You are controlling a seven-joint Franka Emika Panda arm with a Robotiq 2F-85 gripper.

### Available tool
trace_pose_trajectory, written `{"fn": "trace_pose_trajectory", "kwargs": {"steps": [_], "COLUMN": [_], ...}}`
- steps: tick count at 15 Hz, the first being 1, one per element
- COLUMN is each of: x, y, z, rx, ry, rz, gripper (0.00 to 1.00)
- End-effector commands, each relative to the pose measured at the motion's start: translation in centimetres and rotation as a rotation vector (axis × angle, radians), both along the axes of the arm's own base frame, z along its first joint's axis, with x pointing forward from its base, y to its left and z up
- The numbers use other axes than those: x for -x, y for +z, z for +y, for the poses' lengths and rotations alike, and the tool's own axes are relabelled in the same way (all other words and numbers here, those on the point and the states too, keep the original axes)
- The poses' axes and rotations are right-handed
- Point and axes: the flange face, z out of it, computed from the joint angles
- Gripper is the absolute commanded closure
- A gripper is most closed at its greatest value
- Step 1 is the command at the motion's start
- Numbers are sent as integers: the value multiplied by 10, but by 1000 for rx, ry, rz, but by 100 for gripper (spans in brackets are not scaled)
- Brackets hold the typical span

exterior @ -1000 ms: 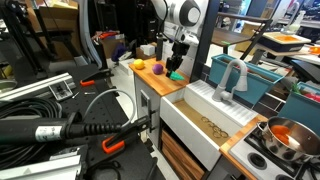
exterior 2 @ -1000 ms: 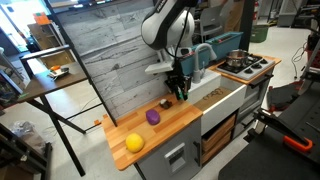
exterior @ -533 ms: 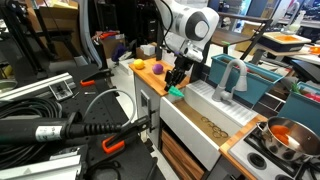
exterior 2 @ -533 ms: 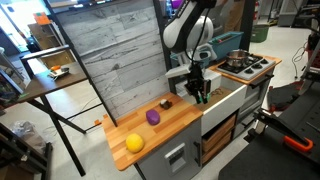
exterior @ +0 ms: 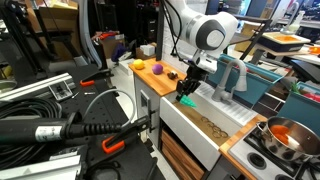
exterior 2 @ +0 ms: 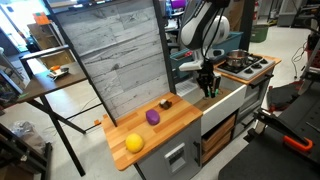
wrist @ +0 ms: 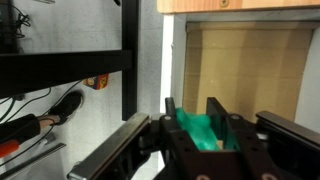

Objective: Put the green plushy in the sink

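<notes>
I should next lower my gripper into the sink [exterior: 222, 124], away from the white side of the sink, because the green plushy still hangs high above the wooden bottom of the sink.
My gripper [exterior: 188, 92] is shut on the green plushy [exterior: 187, 100], a small teal-green lump between the fingers. It hangs over the near end of the sink [exterior: 222, 124], a deep white basin with a light wooden bottom and a curved grey faucet [exterior: 229, 76]. In the wrist view the green plushy [wrist: 200, 128] sits between the black fingers of my gripper [wrist: 198, 112], with the brown sink bottom [wrist: 245, 70] behind. In an exterior view my gripper [exterior 2: 208, 88] is above the sink [exterior 2: 225, 98].
On the wooden counter [exterior 2: 150, 132] lie a purple ball [exterior 2: 153, 117], a yellow toy [exterior 2: 134, 143] and a small orange-brown toy [exterior 2: 165, 103]. A teal-blue bin [exterior: 255, 78] stands behind the sink. A pot [exterior: 285, 136] sits on the stove beside it.
My gripper has carried the green plushy from above the counter sideways to over the sink. The toys on the counter have not moved.
</notes>
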Motion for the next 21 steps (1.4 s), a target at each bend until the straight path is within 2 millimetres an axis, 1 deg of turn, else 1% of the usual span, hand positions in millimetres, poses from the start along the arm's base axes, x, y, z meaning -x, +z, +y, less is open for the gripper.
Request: {"fn": "trace_pose_trajectory", "kwargs": {"steps": [1,3,8,12,13,14,15,16,19,21], "x": [-10,-10,-6,-10,-10,-11,-12,-9,-11,-16], "y": [-11,-23,-66,-88,-91,-93,-95,-88,-86,-77], "z": [6,9,16,26,28,30,31,31,31,35], "rx": [46,97,223,256,254,251,245,242,234,212], "ry": [28,68,195,243,246,246,251,256,261,258], "rz": [-72,-101,-164,-194,-197,-198,-200,-205,-205,-216], "gripper": [89,89,89,89,39,36,31,23,2,0]}}
